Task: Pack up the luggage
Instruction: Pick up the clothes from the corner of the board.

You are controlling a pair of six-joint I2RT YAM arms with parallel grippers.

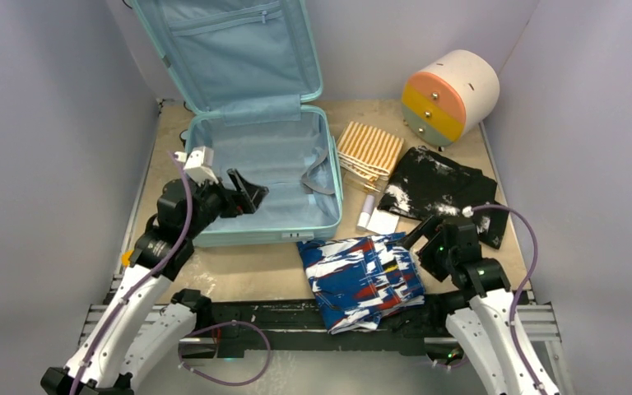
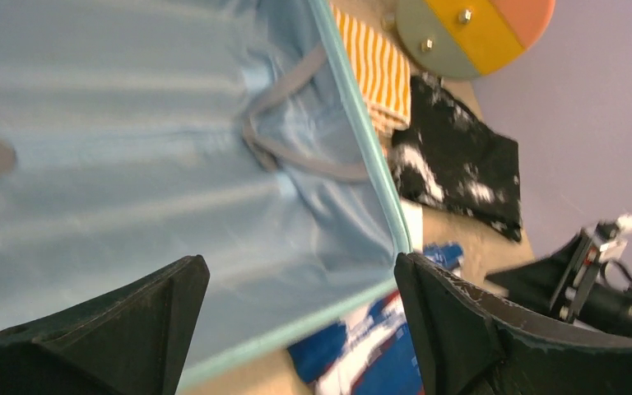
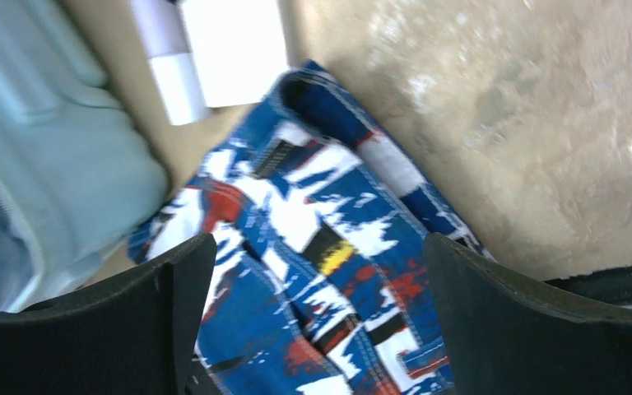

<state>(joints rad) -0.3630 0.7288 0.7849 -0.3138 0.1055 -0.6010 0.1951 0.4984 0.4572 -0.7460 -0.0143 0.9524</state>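
My left gripper goes down, back and across onto the patterned garment's nearer side edge (image 1: 318, 291) next, as that edge is below and to its right in the top view.
The luggage (image 1: 254, 236), a pale teal suitcase, lies open at the back left, its lid leaning on the wall and its lined base (image 2: 132, 148) bare apart from grey straps. My left gripper (image 1: 247, 194) hovers open over the base's near left corner, holding nothing (image 2: 298, 263). A folded blue, white and red patterned garment (image 1: 362, 280) lies on the table in front of the suitcase. My right gripper (image 1: 415, 239) hangs open just above that garment's right part (image 3: 319, 243), the cloth (image 3: 296, 214) showing between its fingers, which are not touching it.
An orange-striped cloth (image 1: 368, 150), a black white-speckled garment (image 1: 440, 191) and a white tube with a card (image 1: 376, 216) lie right of the suitcase. A round cream drawer unit (image 1: 451, 95) stands at the back right. Grey walls close in on three sides.
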